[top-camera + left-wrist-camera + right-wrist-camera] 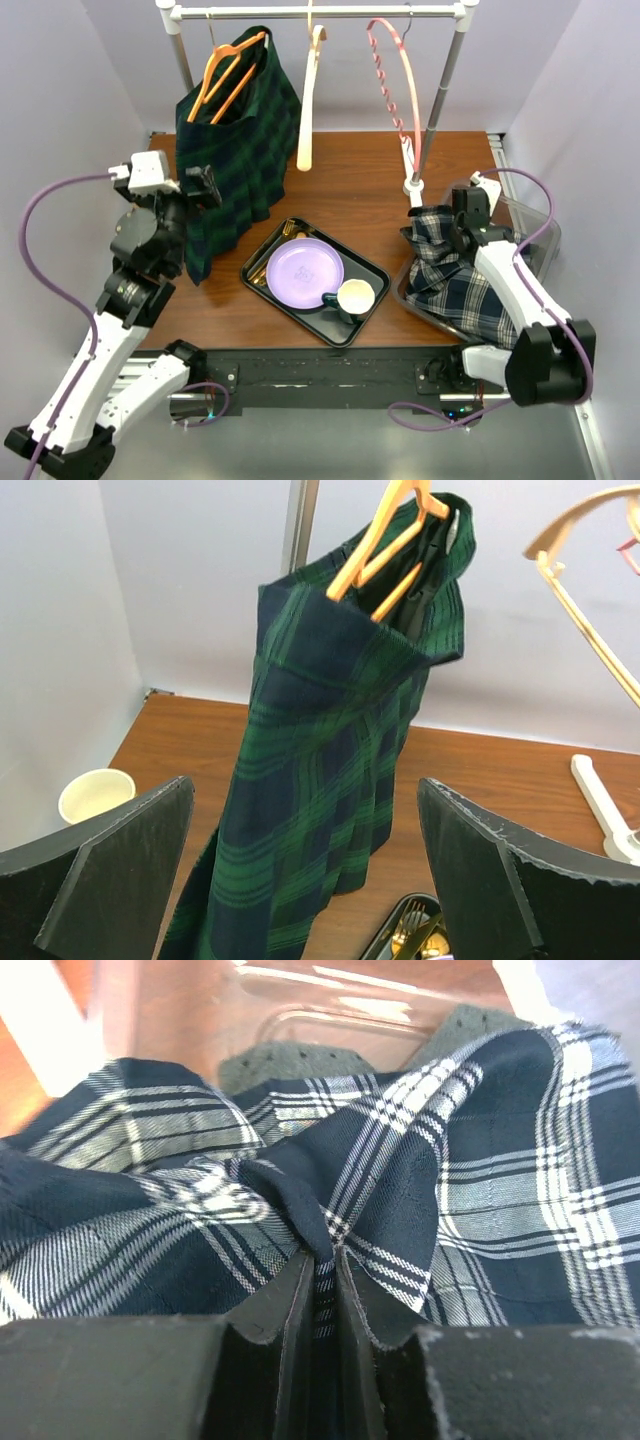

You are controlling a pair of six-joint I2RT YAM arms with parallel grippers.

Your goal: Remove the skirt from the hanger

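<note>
The orange hanger's near arm (200, 98) (361, 557) stands bare above the skirt's waist, so I will raise my left gripper and move it outward to close around that arm of the hanger.
A dark green plaid skirt (235, 150) (330, 760) hangs from an orange hanger (230, 70) (390, 530) on the rack's rail, its hem reaching the table. My left gripper (205, 185) (305, 785) is open just left of the skirt's lower part, facing it without touching. At the right, my right gripper (455, 225) (322, 1260) is shut on a fold of navy-and-white plaid cloth (460, 280) (480, 1160) that lies bunched in a clear bin (540, 225) (330, 1010).
A black tray (262, 262) at centre holds a purple plate (303, 272), a dark green mug with a cream inside and gold cutlery. A wooden hanger (308, 100) and a pink hanger (395, 80) hang on the rail. The rack's post foot (413, 185) stands near the bin.
</note>
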